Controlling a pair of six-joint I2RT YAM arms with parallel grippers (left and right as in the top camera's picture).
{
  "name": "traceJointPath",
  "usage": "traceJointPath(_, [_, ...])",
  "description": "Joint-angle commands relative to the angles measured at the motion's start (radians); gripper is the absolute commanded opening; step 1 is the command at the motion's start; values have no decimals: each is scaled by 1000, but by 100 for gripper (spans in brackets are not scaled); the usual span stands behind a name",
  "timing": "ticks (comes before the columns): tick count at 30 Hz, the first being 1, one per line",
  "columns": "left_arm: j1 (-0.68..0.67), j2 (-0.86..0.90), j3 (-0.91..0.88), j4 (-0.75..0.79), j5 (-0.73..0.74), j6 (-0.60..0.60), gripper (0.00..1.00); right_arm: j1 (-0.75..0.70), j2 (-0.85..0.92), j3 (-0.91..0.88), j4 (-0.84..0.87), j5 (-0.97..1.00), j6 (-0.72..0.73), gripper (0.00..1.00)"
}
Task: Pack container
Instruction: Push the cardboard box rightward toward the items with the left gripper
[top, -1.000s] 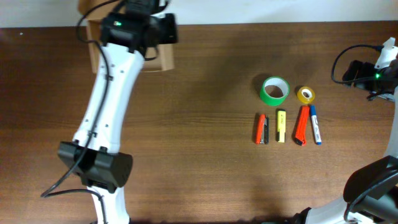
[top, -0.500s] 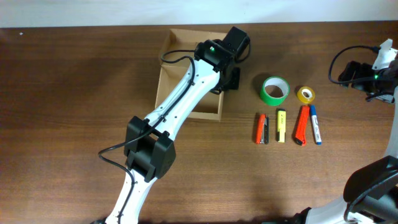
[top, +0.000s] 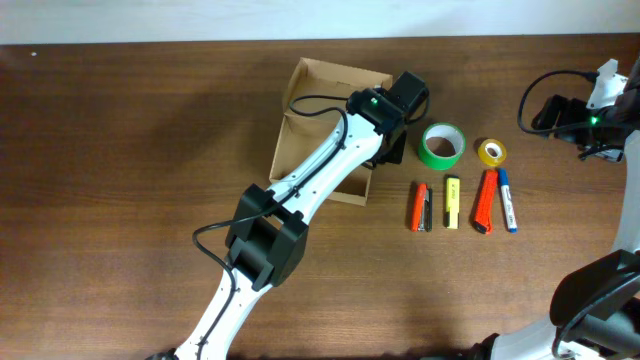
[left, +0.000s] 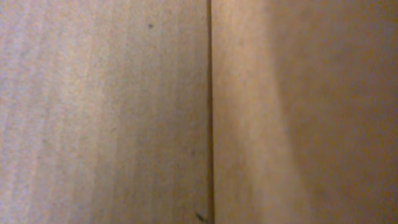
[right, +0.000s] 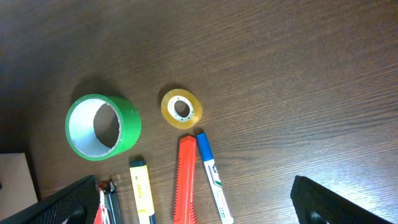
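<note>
Next, my right gripper goes past the yellow tape roll and down onto the green tape roll's rim (top: 460, 146) (right: 124, 126).
The container (top: 312, 120), an open tan cardboard box, lies at mid table, slightly turned. My left gripper (top: 392, 128) sits at its right wall, apparently shut on that wall; the left wrist view shows only close cardboard (left: 124, 112) and no fingers. To the right lie a green tape roll (top: 441, 146), a small yellow tape roll (top: 491, 153), a red-black stapler (top: 420, 207), a yellow highlighter (top: 452, 202), an orange cutter (top: 485, 200) and a blue marker (top: 507, 200). My right gripper (top: 556, 114) is open and empty, raised right of them.
The right wrist view looks down on the green roll (right: 102, 126), yellow roll (right: 181, 108), cutter (right: 186, 180), blue marker (right: 211, 177) and highlighter (right: 142, 193), with the open right gripper (right: 199, 202) above them. The left arm stretches across the table's middle.
My left gripper has carried the container from the far left back of the table to the right, close to the green roll. The right arm has barely moved.
</note>
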Motion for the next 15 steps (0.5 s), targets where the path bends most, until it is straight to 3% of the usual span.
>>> traceJointPath(1, [5,35,8,-5,-22,7,2,6,2,0,-1,-13,0,99])
traceJointPath(7, [7,44,8,2,-34,21,3,6,2,0,0,-13,0,99])
traceJointPath(9, [7,44,8,6,-34,22,16,6,2,0,-1,-13,0,99])
traceJointPath(10, [7,44,8,8,-34,25,39,6,2,0,0,-13,0,99])
traceJointPath(12, [7,44,9,8,-34,26,60,6,2,0,0,-13,0,99])
traceJointPath(15, [7,44,28,-2,-34,48,65,6,2,0,0,-13,0,99])
